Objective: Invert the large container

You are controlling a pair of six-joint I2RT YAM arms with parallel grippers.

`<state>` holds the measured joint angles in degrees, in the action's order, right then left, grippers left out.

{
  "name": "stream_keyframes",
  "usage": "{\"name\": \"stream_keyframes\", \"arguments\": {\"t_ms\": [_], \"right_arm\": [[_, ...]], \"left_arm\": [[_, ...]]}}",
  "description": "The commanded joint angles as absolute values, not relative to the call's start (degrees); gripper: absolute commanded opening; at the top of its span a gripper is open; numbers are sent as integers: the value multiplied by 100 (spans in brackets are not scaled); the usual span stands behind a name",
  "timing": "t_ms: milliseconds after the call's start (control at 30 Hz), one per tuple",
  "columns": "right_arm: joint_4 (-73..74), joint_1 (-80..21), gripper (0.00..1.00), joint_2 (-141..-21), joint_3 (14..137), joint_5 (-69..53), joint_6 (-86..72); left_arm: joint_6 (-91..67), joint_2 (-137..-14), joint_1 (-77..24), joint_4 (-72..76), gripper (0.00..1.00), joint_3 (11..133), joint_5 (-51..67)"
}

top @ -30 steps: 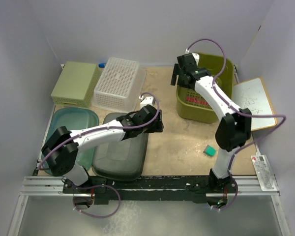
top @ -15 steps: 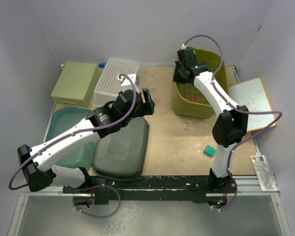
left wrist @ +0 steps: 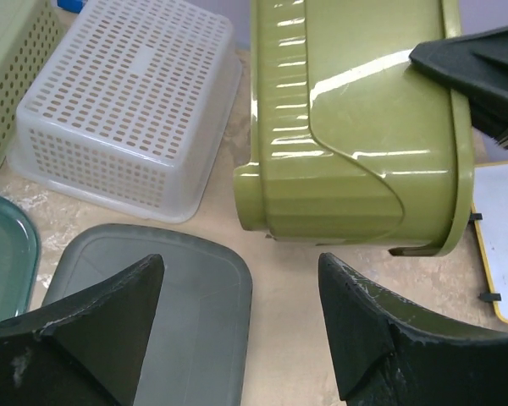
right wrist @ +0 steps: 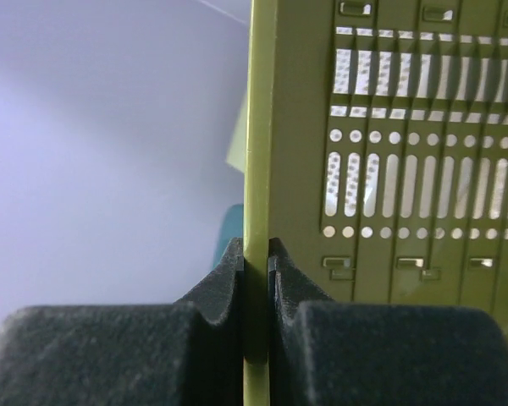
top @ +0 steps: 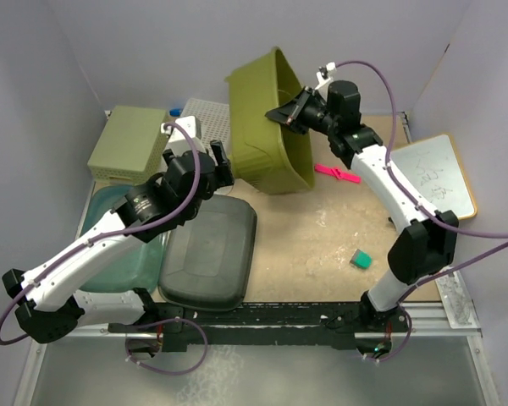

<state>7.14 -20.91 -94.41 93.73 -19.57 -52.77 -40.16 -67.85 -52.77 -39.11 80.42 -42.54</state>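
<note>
The container's opening faces sideways, so my right gripper should next turn, move down toward the tabletop by the pink item below it, and release the container's rim.
The large container (top: 262, 118), an olive-green slotted bin, hangs lifted off the table and tipped on its side, its opening facing right. My right gripper (top: 286, 114) is shut on its rim; in the right wrist view the fingers (right wrist: 256, 254) pinch the thin green edge of the container (right wrist: 406, 169). My left gripper (top: 222, 165) is open just left of the container and below it, touching nothing. In the left wrist view the container's smooth outer wall (left wrist: 356, 127) fills the space ahead of the open left gripper (left wrist: 237, 271).
A white perforated basket (left wrist: 127, 110) and a light green basket (top: 131, 144) stand upside down at the back left. A dark grey lid (top: 210, 254) and a teal lid (top: 106, 211) lie front left. A pink item (top: 337, 173), a small green block (top: 361, 259) and a whiteboard (top: 436, 178) lie right.
My right gripper closed on the container's rim, then raised and tipped it leftward. A pink item now lies on the table. My left arm rose and swung left.
</note>
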Motion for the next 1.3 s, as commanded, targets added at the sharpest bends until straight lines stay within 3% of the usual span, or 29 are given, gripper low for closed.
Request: {"name": "stream_keyframes", "arguments": {"t_ms": [0, 200, 467, 767, 900, 1267], "right_arm": [[-2326, -1679, 0, -9353, 8321, -3294, -6895], [-5688, -1250, 0, -9888, 7219, -4126, -9173], [-8338, -962, 0, -10556, 6597, -4119, -11077], [-10139, 45, 0, -11264, 5762, -4515, -12291], [-10227, 524, 1, -11415, 5269, -4942, -12396], [-10232, 1201, 25, -12001, 4879, -5646, -12251]], "left_arm": [[-4008, -6690, -5247, -3999, 71, 8161, -4503], [-4069, -6699, -5238, -3966, 71, 8054, -4467], [-4043, -6899, -5235, -3830, 71, 8057, -4350], [-4028, -7163, -5229, -3700, 70, 7986, -4117], [-3975, -7305, -5216, -3613, 70, 7989, -4054], [-3928, -7479, -5194, -3550, 70, 7991, -3920]]}}
